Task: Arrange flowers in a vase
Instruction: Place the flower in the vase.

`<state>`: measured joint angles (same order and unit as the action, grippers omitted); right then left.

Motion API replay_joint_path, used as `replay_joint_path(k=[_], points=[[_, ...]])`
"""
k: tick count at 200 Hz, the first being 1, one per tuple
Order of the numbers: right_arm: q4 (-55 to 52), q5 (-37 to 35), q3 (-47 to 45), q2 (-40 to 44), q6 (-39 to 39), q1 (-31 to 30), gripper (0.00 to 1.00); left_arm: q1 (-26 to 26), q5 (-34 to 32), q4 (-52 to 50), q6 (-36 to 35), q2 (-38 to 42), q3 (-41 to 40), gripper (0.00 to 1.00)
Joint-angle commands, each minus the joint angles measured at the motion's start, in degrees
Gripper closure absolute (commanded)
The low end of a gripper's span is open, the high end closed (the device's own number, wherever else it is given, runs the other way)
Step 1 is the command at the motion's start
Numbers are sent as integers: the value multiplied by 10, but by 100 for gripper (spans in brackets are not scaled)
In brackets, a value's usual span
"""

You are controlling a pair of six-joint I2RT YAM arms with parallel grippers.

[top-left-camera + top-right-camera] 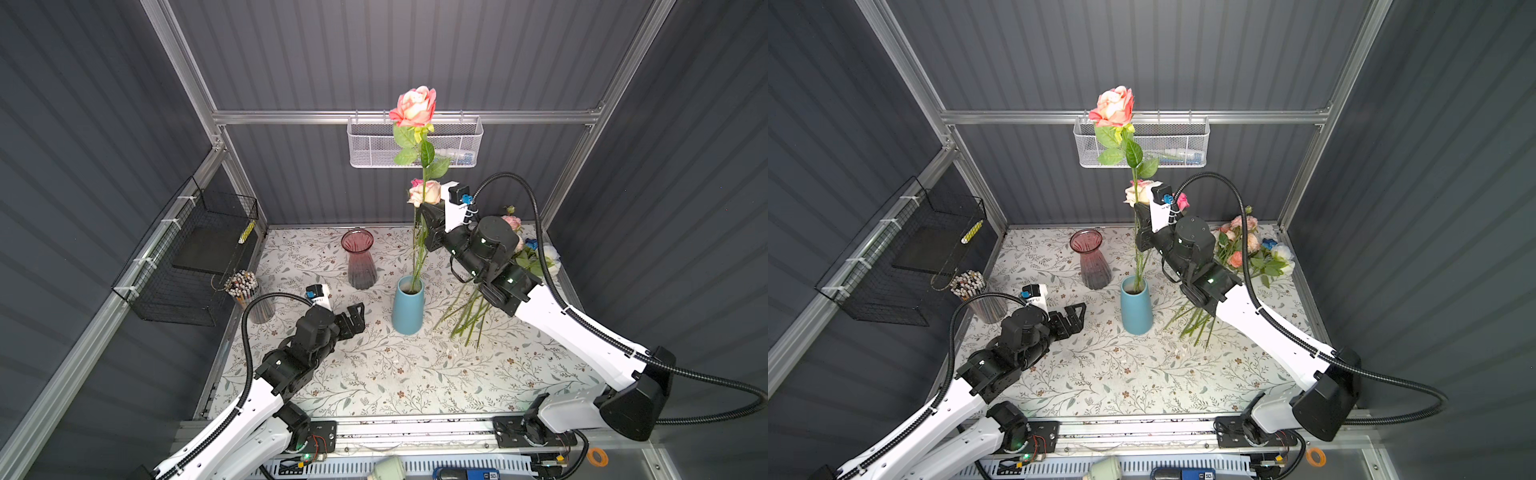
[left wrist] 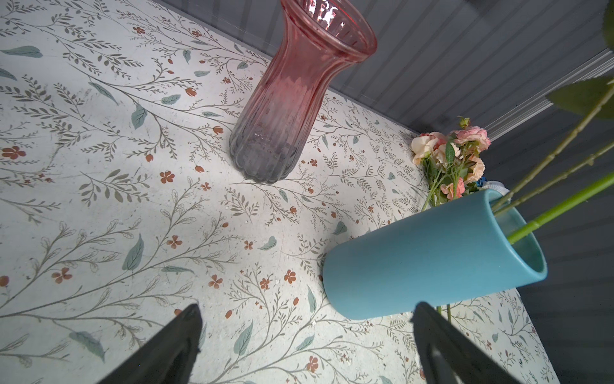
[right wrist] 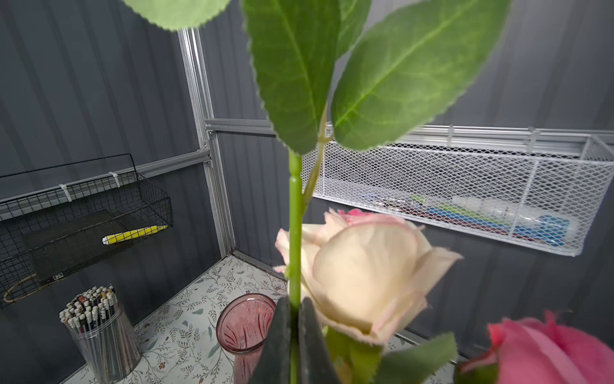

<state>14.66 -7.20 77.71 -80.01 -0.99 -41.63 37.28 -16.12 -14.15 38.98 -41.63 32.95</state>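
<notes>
The right gripper moves down toward the opening of the blue vase next and releases the pink-peach rose's bright green stem, since that opening lies well below its fingers.
A blue vase (image 1: 408,305) (image 2: 432,256) stands mid-table with three green stems in its mouth. My right gripper (image 1: 423,224) (image 3: 294,304) is shut on the bright green stem (image 3: 295,232) of a tall pink-peach rose (image 1: 415,106). It holds the stem upright above the vase, with the lower end in the mouth. A cream rose (image 3: 362,272) and a hot-pink bloom (image 3: 545,352) sit beside the jaws. More flowers (image 1: 1254,249) lie at the back right. My left gripper (image 1: 357,318) (image 2: 307,309) hangs open and empty, just left of the blue vase.
A pink glass vase (image 1: 359,257) stands empty behind the blue one. A clear cup of pencils (image 1: 249,297) sits at the left edge under a black wire basket (image 1: 187,257). A white mesh basket (image 1: 415,143) hangs on the back rail. Loose stems (image 1: 469,316) fan out under the right arm.
</notes>
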Motion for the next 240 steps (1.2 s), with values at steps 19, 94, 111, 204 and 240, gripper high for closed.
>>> replay_joint_path(k=[19, 94, 111, 204, 240], points=[[51, 15, -64, 18, 4, -18, 91, -3, -4, 7, -10, -8, 8, 1], [60, 2, -146, 35, -23, -45, 88, -3, -3, 28, -7, -32, 5, 1], [65, -3, -166, 43, -34, -49, 83, -3, 4, 34, -5, -40, 5, 0], [67, -1, -194, 81, -59, -60, 82, -3, 21, 65, -17, -96, 30, 0], [49, 11, -188, 91, -64, -73, 78, -3, 24, 68, -20, -99, 31, 1]])
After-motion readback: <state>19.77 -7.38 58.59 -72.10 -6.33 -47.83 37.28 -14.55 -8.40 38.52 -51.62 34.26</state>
